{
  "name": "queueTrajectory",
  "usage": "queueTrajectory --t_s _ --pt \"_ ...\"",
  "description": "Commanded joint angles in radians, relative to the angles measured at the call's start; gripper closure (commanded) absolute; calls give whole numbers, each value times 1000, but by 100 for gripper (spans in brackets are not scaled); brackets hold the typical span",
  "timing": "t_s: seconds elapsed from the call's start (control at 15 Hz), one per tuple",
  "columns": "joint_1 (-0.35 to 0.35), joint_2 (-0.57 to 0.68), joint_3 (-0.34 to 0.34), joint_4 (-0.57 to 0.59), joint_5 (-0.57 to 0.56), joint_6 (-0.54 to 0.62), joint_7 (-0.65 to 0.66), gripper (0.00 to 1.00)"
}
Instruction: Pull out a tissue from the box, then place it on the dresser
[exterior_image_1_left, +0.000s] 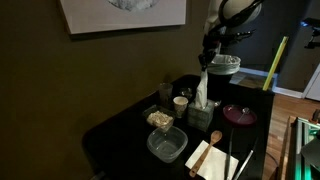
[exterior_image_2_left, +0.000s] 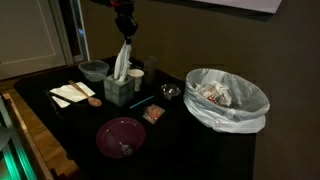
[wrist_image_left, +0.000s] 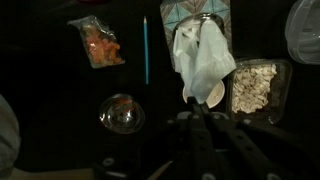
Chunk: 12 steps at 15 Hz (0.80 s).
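The tissue's lower end still reaches the box. My gripper lifts higher next and then moves over the dresser (exterior_image_2_left: 143, 107) (wrist_image_left: 133, 40) beside the snack bag to release the tissue.
The greyish tissue box (exterior_image_1_left: 200, 116) stands on the glossy black dresser (exterior_image_1_left: 120, 135), and shows in both exterior views (exterior_image_2_left: 118, 92). The white tissue (exterior_image_1_left: 203, 88) stretches upward from the box's top to my gripper (exterior_image_1_left: 207, 58). The gripper is shut on the tissue's upper end, directly above the box. In an exterior view the tissue (exterior_image_2_left: 121, 62) hangs taut-looking below the gripper (exterior_image_2_left: 124, 38). In the wrist view the tissue (wrist_image_left: 203, 55) hangs from the closed fingertips (wrist_image_left: 195, 100) over the box (wrist_image_left: 195, 12). Its lower end still reaches the box opening.
Around the box are a white cup (exterior_image_1_left: 181, 102), a clear container of pumpkin seeds (wrist_image_left: 253, 88), a clear square container (exterior_image_1_left: 167, 145), a white napkin with a spoon (exterior_image_1_left: 212, 158), a dark red plate (exterior_image_2_left: 121, 136), a blue pencil (wrist_image_left: 146, 50), a snack bag (wrist_image_left: 100, 42), a glass bowl (wrist_image_left: 122, 113) and a bin lined with a white bag (exterior_image_2_left: 228, 97).
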Motion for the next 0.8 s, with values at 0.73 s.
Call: queueTrajectory --t_s 0.73 --pt "-140 -283 -74 -46 20 -27 120 100"
